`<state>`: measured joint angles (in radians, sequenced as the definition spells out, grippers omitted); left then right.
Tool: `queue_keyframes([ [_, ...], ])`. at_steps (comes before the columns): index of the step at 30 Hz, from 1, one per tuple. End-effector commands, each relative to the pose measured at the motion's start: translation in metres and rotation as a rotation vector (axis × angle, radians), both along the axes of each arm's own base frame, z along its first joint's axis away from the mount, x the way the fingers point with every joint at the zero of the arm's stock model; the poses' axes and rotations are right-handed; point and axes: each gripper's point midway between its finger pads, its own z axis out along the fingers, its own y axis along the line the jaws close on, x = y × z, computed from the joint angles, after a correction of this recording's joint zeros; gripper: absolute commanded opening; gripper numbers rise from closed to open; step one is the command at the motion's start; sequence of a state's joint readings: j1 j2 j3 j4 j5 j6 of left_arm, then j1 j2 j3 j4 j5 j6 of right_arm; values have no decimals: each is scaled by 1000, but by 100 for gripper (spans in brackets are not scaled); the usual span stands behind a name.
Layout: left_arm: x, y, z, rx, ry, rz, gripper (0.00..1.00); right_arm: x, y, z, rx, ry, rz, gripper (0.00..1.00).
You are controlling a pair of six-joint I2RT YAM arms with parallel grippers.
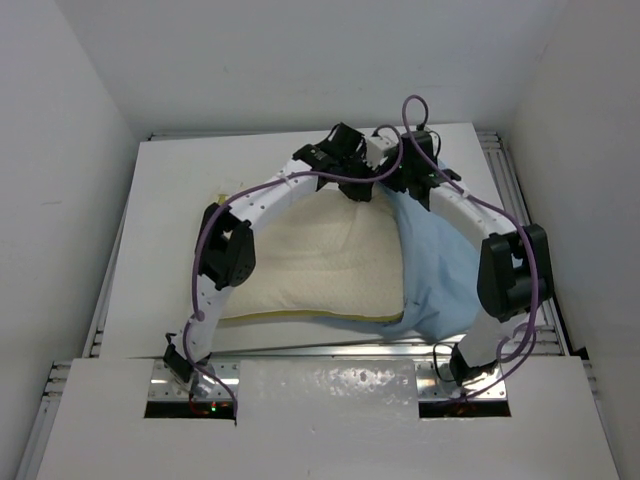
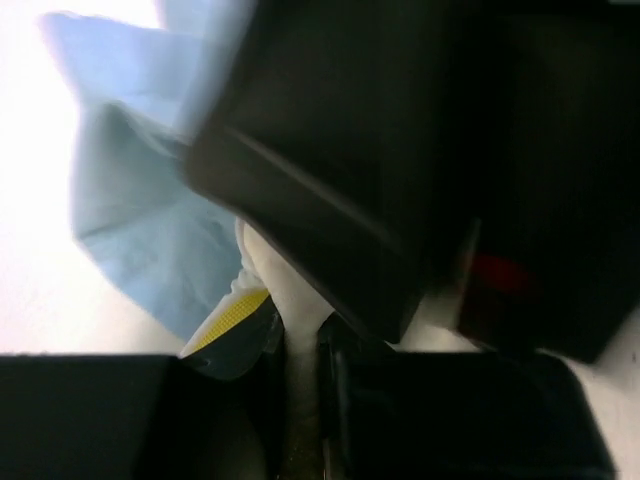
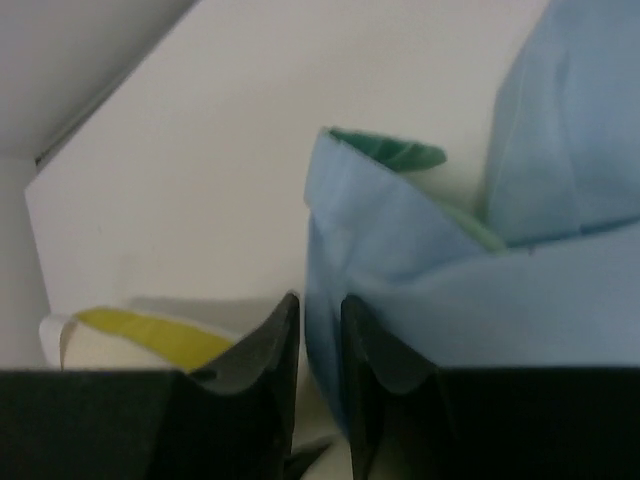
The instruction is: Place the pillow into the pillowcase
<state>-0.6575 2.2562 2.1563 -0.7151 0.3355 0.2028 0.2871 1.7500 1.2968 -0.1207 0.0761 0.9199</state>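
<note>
I should lower my left gripper a little and move it slightly outward next and open it there, because it still holds the pinched cream fold of the pillow up above the table.
The cream pillow (image 1: 320, 265) lies flat mid-table, its right end inside the light blue pillowcase (image 1: 437, 270). Both grippers meet at the pillow's far right corner. My left gripper (image 2: 300, 340) is shut on a cream fold of the pillow (image 2: 285, 290), beside its yellow band (image 2: 235, 315). My right gripper (image 3: 320, 300) has its jaws slightly apart, with a fold of the pillowcase (image 3: 480, 290) standing in the narrow gap. Green satin lining (image 3: 395, 152) shows at the case's mouth. The pillow's yellow band (image 3: 150, 335) sits left of the right fingers.
The white table (image 1: 180, 200) is boxed in by white walls on the left, far and right sides. Metal rails run along its edges. A raised white shelf (image 1: 330, 420) covers the near edge by the arm bases. The right arm's dark wrist (image 2: 400, 150) fills much of the left wrist view.
</note>
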Motion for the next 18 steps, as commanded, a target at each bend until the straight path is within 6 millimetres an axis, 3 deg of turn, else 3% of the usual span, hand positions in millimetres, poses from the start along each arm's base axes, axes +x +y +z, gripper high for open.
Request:
queue_keyframes([
  [1, 63, -10, 38, -131, -192, 270, 0, -24, 49, 49, 138, -64, 114, 25],
  [2, 74, -9, 42, -138, -235, 304, 0, -26, 49, 45, 125, -52, 126, 34],
  [3, 79, -5, 39, -121, -261, 328, 0, -31, 55, 36, 131, -19, 172, 53],
  [6, 91, 4, 31, -61, -325, 365, 0, -39, 53, 33, 18, 45, 255, 76],
  [13, 65, -8, -4, -47, -228, 254, 0, -58, -9, 67, -299, -36, 193, 85],
  [16, 57, -18, -11, -68, -195, 218, 0, -74, -11, 55, -324, 12, 254, 73],
  [18, 53, -22, -13, -77, -179, 203, 0, -89, -13, 36, -318, 49, 269, 55],
])
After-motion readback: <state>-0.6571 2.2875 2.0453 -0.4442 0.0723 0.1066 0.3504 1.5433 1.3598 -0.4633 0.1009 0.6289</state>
